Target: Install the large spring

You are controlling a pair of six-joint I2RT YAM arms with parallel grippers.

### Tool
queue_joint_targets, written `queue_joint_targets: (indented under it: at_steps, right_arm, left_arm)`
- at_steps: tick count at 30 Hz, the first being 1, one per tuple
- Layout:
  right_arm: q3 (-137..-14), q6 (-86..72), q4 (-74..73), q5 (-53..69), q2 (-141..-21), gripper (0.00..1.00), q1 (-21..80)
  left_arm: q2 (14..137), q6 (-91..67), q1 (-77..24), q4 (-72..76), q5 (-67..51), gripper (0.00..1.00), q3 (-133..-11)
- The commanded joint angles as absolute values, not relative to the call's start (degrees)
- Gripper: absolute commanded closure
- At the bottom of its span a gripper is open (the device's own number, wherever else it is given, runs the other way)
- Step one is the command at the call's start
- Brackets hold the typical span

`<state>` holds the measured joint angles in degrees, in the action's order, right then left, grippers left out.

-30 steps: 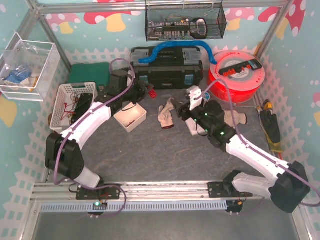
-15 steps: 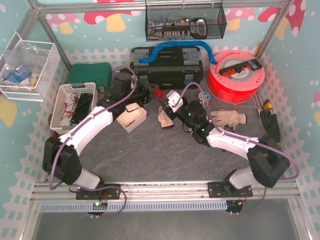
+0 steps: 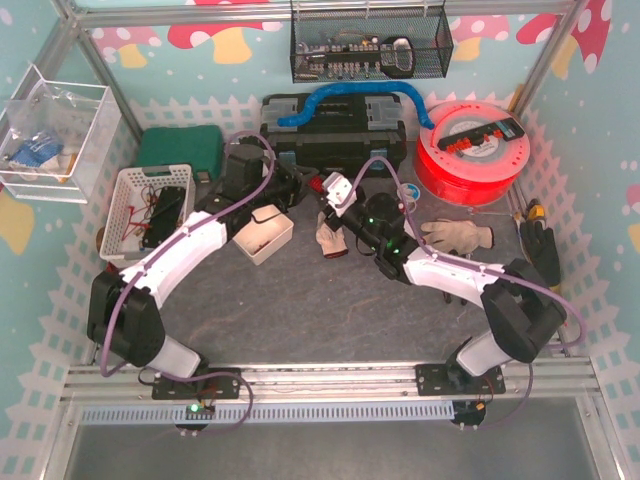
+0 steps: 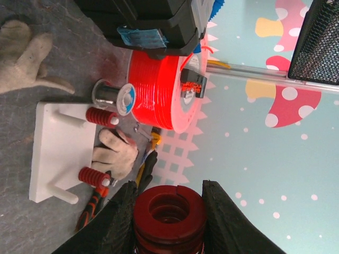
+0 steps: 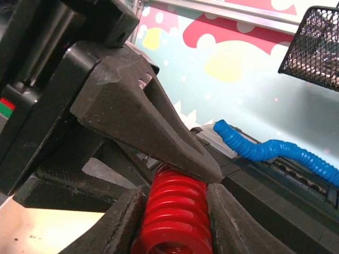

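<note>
I need to turn my right gripper downward, move it back and down onto the peg board's near bare peg, which is below and back of it, and release.
The large red spring (image 4: 169, 214) sits between the black fingers of my left gripper (image 4: 168, 211), which is shut on it. In the right wrist view the same spring (image 5: 175, 217) lies between the fingers of my right gripper (image 5: 177, 225), touching both. A left finger (image 5: 143, 121) crosses over its far part. In the top view both grippers, left (image 3: 303, 188) and right (image 3: 330, 196), meet in front of the black toolbox (image 3: 335, 145). A white peg board (image 4: 55, 153) carries two small red springs (image 4: 100, 116) on its pegs. The left wrist view does not show the right gripper.
A white basket (image 3: 150, 210) and small white box (image 3: 260, 233) lie left. Work gloves (image 3: 330, 235) (image 3: 455, 237) lie on the mat. A red filament spool (image 3: 470, 150), solder reel (image 4: 114, 98), blue hose (image 3: 345, 95), pliers (image 3: 535, 240) and hanging wire basket (image 3: 370, 45) surround.
My right arm has swung left from mid-table to the left gripper and its fingers now sit on the spring. The left gripper shifted slightly right with the spring.
</note>
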<state>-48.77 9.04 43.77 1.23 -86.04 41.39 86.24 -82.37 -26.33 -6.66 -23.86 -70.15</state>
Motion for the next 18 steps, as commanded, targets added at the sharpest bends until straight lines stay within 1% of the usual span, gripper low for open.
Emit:
queue_joint_targets:
  at_steps: [1,3,4,7,8,9,13,14,16,18]
  right_arm:
    - [-50.5,9.4,45.5,0.9,-87.1,0.67,41.7]
    - [-50.6,9.1,45.2,0.7,-87.2,0.67,41.7]
    - [-50.5,9.0,45.2,0.7,-87.1,0.69,41.7]
    - [-50.1,9.0,45.1,-0.1,-86.9,0.89,41.7]
    - [-49.9,8.8,45.0,-0.1,-86.7,0.96,41.7]
    - [-49.6,8.7,44.7,-0.3,-86.3,1.0,41.7]
    - [-48.5,7.5,40.9,-1.5,-83.7,1.0,41.7]
    - [-48.0,7.3,39.6,-1.8,-82.4,1.0,41.7]
    - [-47.3,6.4,35.1,-2.8,-80.6,1.0,41.7]
    - [-46.8,5.2,29.9,-4.1,-78.4,1.0,41.7]
  left_arm:
    - [86.3,-83.3,-26.0,-4.2,-25.3,0.97,-71.2]
    - [86.3,-83.2,-25.8,-4.1,-25.4,0.97,-71.3]
    - [86.2,-83.1,-25.7,-4.1,-25.4,0.97,-71.3]
    - [86.0,-82.9,-25.1,-4.1,-25.4,0.95,-70.9]
    - [85.9,-82.9,-24.9,-4.1,-25.4,0.92,-70.5]
    - [85.7,-82.8,-24.5,-4.1,-25.3,0.86,-70.1]
    - [84.6,-82.1,-22.4,-4.1,-24.2,0.55,-67.7]
    - [84.2,-81.5,-22.0,-4.1,-23.9,0.51,-66.8]
    - [83.4,-80.1,-21.0,-4.1,-22.7,0.46,-64.9]
    - [82.4,-78.2,-19.8,-4.1,-21.0,0.37,-62.8]
